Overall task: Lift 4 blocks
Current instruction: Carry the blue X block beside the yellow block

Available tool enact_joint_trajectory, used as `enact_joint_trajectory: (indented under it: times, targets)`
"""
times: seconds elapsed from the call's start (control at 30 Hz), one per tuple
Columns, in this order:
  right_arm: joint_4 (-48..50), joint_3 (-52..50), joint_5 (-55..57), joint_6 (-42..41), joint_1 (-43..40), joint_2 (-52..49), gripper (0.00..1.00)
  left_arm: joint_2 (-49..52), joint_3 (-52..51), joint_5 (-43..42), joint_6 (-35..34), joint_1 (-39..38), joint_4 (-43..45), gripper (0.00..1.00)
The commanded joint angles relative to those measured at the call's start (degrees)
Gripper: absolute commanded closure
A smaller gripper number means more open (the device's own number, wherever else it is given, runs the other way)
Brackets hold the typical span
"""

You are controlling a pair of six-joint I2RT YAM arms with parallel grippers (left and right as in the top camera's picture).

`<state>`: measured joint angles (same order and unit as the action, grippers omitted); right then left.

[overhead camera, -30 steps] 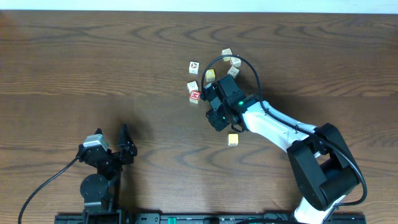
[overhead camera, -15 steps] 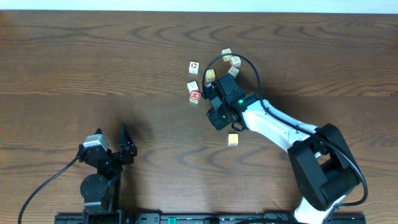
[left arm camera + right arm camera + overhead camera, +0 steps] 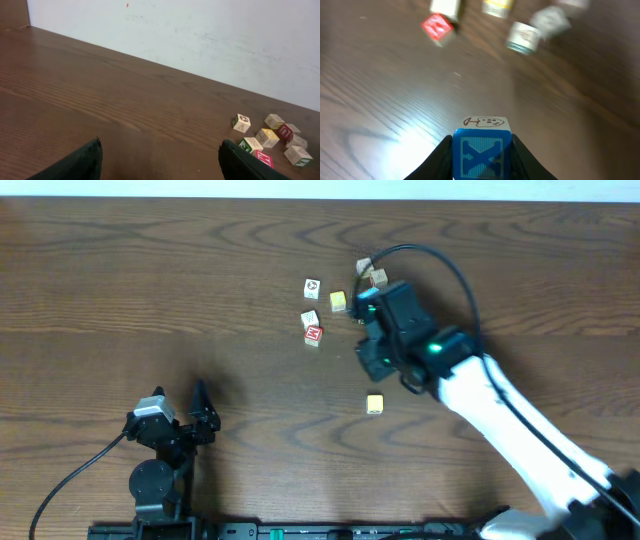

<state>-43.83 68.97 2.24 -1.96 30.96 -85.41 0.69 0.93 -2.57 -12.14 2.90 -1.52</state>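
My right gripper will next pull back and lower the blue block. Then it will let the block go on bare wood point(image 3: 394, 406) beside the paler yellow cube, which is below and back of the gripper.
My right gripper point(image 3: 481, 148) is shut on the blue block with a dark blue X point(image 3: 481, 157) and holds it above the table. From overhead the right gripper point(image 3: 373, 357) hangs right of the red block point(image 3: 314, 334) and covers the blue block. The red block point(image 3: 438, 26) lies on the wood at upper left in the right wrist view. A yellow-orange block point(image 3: 338, 301) and a whitish block point(image 3: 310, 318) lie near the red one. My left gripper point(image 3: 200, 408) rests open at the front left, and nothing lies between the left gripper's point(image 3: 160, 165) fingers.
A paler yellow cube point(image 3: 374, 404) lies alone in front of the right gripper. A white picture cube point(image 3: 312, 287) and two more whitish cubes point(image 3: 378, 278) sit at the back of the cluster. The left wrist view shows the same cluster of cubes point(image 3: 267, 137) at far right.
The right arm has risen and swung right, away from the cluster, carrying the blue block up with it. The left arm has not moved.
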Motion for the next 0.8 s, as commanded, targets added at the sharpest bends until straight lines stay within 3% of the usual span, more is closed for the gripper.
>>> enact_joint_trajectory:
  times: [0.0, 0.23, 0.53, 0.77]
  targets:
    - [-3.8, 0.8, 6.4, -4.7, -3.6, 4.5, 0.92, -0.1, -0.7, 1.7, 0.5, -0.1, -2.6, 0.25]
    - [-7.2, -4.6, 3.2, -9.6, -9.7, 7.2, 0.96, -0.1, -0.7, 1.7, 0.5, -0.1, -2.5, 0.25]
    - [3.9, -19.7, -0.8, -15.6, -7.0, 7.2, 0.91, -0.1, -0.7, 1.7, 0.5, -0.1, -2.5, 0.25]
    - [7.5, -25.0, -3.8, -17.4, -6.4, 7.2, 0.9, -0.1, -0.7, 1.7, 0.5, -0.1, -2.5, 0.25]
